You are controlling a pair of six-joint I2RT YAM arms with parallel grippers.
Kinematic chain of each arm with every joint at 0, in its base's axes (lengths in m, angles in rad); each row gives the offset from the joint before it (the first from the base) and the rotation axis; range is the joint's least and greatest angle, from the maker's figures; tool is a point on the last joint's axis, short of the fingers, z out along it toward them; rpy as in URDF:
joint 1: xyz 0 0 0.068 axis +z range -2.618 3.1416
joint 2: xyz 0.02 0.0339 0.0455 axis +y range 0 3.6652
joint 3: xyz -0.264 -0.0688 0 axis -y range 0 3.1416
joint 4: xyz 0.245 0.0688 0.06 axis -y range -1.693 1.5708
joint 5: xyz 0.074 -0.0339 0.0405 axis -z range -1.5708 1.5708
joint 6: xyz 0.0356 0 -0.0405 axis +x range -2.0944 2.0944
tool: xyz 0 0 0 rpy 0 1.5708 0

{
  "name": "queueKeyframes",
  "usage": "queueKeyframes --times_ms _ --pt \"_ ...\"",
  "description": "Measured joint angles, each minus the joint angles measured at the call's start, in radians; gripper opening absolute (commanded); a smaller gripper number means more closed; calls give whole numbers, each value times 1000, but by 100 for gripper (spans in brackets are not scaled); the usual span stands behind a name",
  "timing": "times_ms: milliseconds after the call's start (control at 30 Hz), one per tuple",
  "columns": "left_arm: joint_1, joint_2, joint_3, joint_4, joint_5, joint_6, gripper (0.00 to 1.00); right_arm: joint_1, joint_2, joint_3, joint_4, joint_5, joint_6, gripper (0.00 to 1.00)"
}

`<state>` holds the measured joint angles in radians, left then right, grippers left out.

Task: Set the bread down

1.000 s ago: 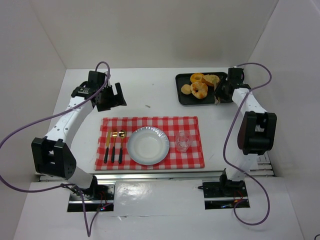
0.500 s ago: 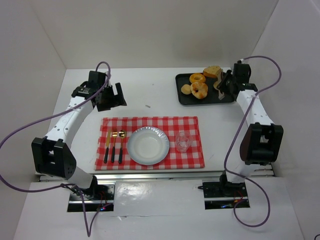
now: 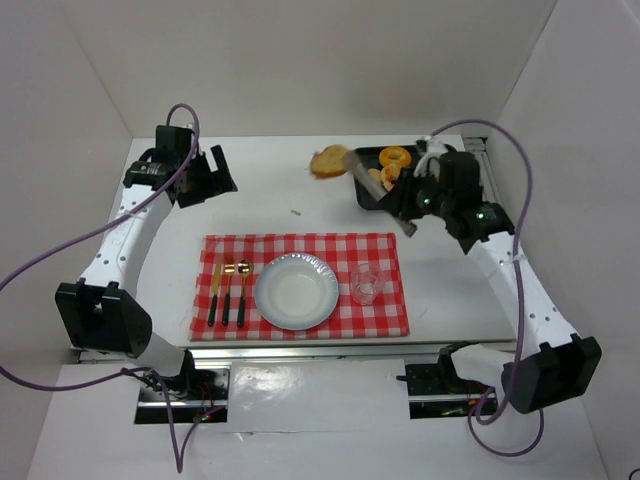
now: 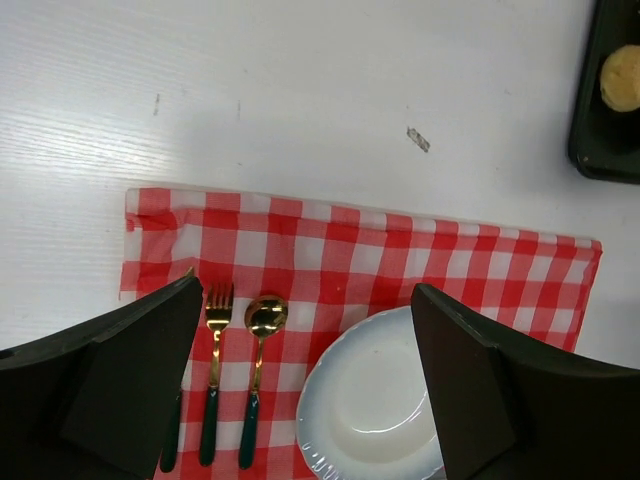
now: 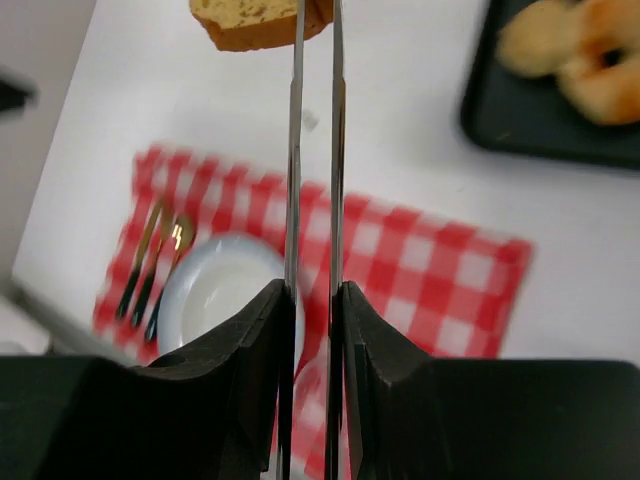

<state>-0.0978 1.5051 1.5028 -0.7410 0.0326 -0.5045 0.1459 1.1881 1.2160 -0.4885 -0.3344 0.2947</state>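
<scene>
My right gripper will next bring the bread back and down over the bare plate [image 5: 222, 292] and open the tongs [image 5: 315, 150] to release it, because the plate is below my gripper, to its left in the top view.
A golden-brown bread slice [image 3: 330, 160] hangs in the air just left of the black tray [image 3: 365, 200], pinched between the tips of thin metal tongs [image 5: 315, 150]. My right gripper [image 3: 402, 198] is shut on those tongs; in the right wrist view the bread slice [image 5: 255, 20] sits at the top edge beyond my right gripper [image 5: 315, 290]. The white plate [image 3: 296, 291] lies bare on the checked cloth, below and to the left of the bread. My left gripper [image 3: 205, 178] hovers open at the back left; its view looks down past the left gripper [image 4: 310, 390] onto the plate [image 4: 370, 410].
Orange doughnuts [image 3: 397, 157] and a pale bun [image 4: 622, 78] stay on the tray. On the red-checked cloth [image 3: 300, 245] lie a fork, spoon and knife [image 3: 228, 290] left of the plate and a clear glass [image 3: 365, 283] to its right. White walls enclose the table.
My right arm has lifted the bread off the tray with the tongs and swung it leftward past the tray's edge. My left arm has drawn back and to the left a little.
</scene>
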Motion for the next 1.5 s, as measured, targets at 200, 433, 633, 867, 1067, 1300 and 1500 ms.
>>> queueKeyframes --times_ms 200,433,633,867,1067,1300,1500 --pt "37 1 5 -30 -21 -4 99 333 -27 -133 -116 -68 -55 0" --pt "44 1 2 -45 -27 -24 99 510 -32 -209 -243 -43 -61 1" --pt "50 1 -2 -44 -19 -24 99 544 -19 -208 -254 15 -61 33" --pt "50 1 -6 -44 2 -24 99 546 -11 -153 -290 68 -65 53" --pt "50 1 -7 -44 10 -23 99 546 5 -98 -292 111 -69 53" --pt "50 1 -7 -43 27 -23 99 440 22 -24 -283 288 -48 52" --pt "50 1 -11 -36 55 -22 96 165 93 -9 -166 451 24 55"
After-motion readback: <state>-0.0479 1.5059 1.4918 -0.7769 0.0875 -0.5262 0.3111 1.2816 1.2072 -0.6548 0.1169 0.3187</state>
